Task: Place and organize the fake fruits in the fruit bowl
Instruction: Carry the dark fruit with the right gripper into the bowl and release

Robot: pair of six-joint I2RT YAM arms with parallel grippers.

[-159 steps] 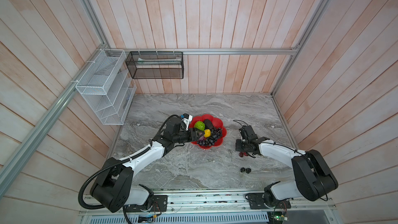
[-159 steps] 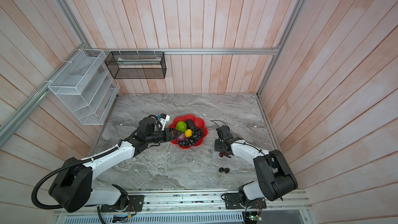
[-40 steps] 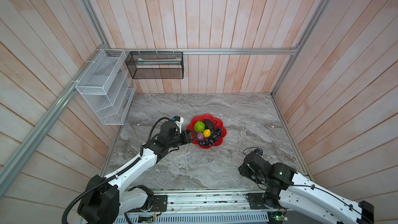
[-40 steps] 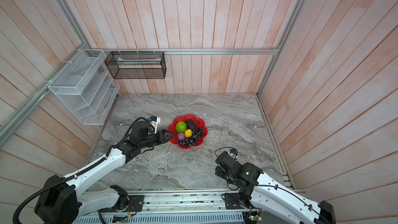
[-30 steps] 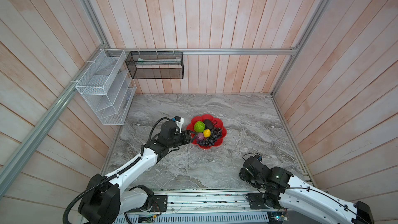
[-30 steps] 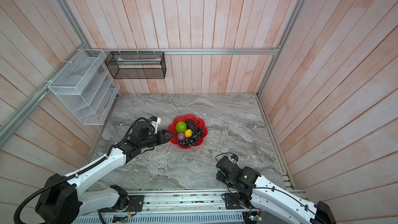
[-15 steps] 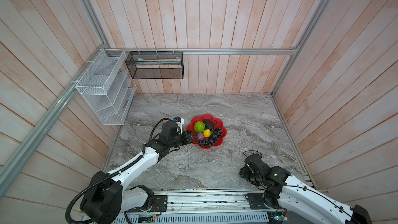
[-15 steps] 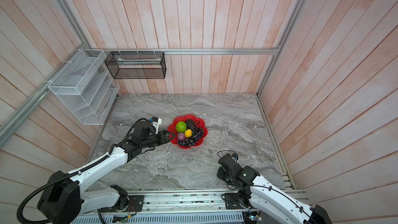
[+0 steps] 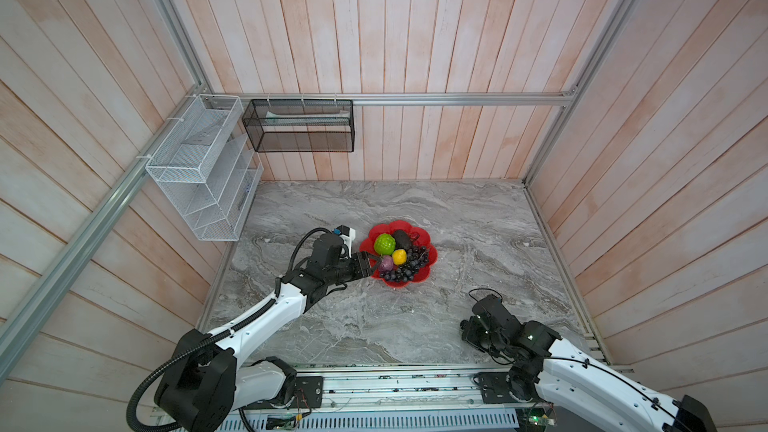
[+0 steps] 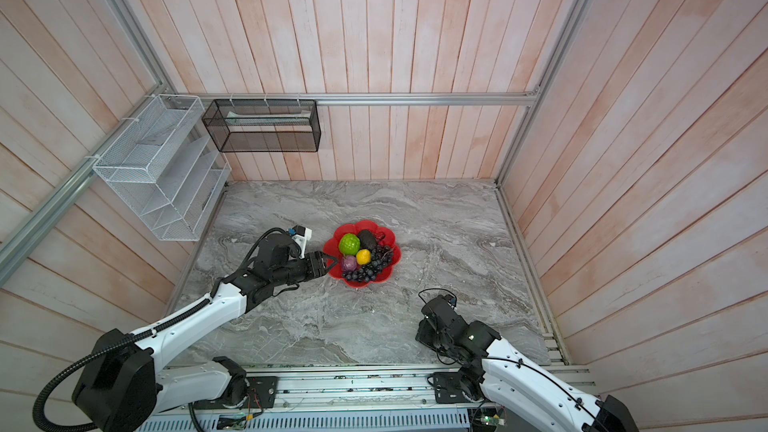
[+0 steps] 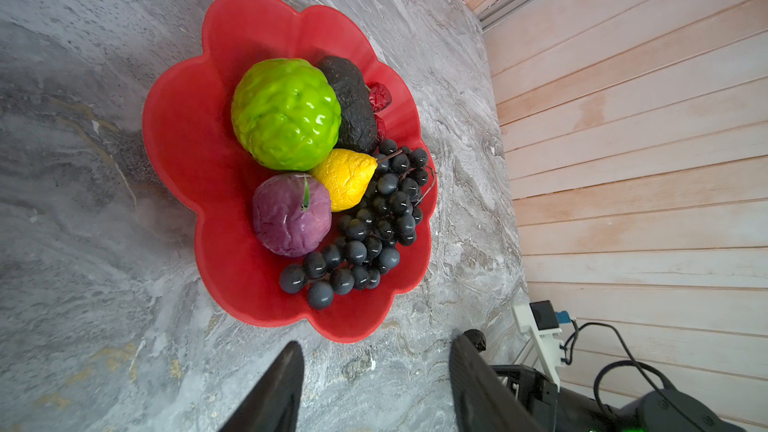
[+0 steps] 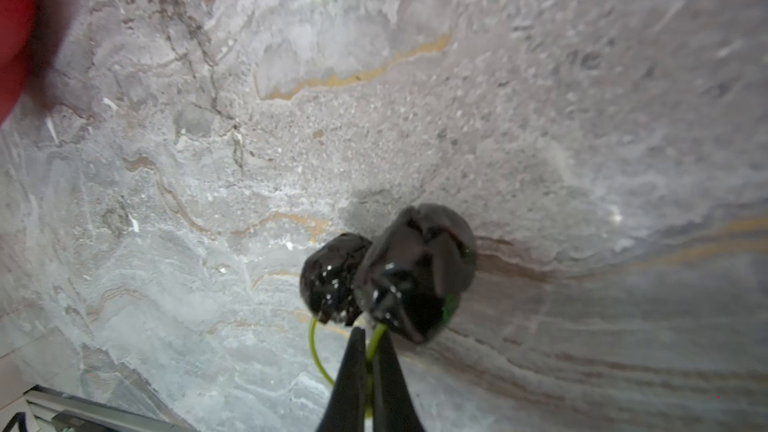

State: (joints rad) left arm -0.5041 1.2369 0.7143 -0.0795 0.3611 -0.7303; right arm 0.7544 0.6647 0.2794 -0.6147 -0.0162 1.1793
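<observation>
The pair is outside the bowl, so my right gripper should next move up and outward over the dark grape bunch (image 9: 413, 253) beside the black oval and let go of the cherry stems.
The red fruit bowl (image 9: 431, 258) (image 10: 358, 228) (image 11: 187, 139) sits mid-table. It holds a bumpy green ball (image 11: 286, 114), a black avocado-like oval (image 11: 351, 101), a yellow fruit (image 11: 345, 184), a purple fruit (image 11: 291, 220), a dark grape bunch (image 11: 370, 230) and red cherries (image 11: 379, 97). My left gripper (image 9: 371, 261) (image 11: 376, 342) stands open just outside the bowl's left rim, holding nothing. My right gripper (image 12: 370, 332) is shut on the green stem of a black cherry pair (image 12: 409, 272) near the table's front right. In both top views the right wrist (image 9: 494, 322) hides that pair.
A white wire rack (image 9: 199, 168) hangs on the left wall and a black mesh basket (image 9: 299, 126) on the back wall. Wooden walls enclose the marble table (image 9: 374, 317) on three sides. A metal rail (image 9: 374, 384) runs along its front edge.
My right gripper has closed its jaws on the black cherry stem over the last second. The right arm shifted only slightly. The left arm and the bowl's fruits stayed put.
</observation>
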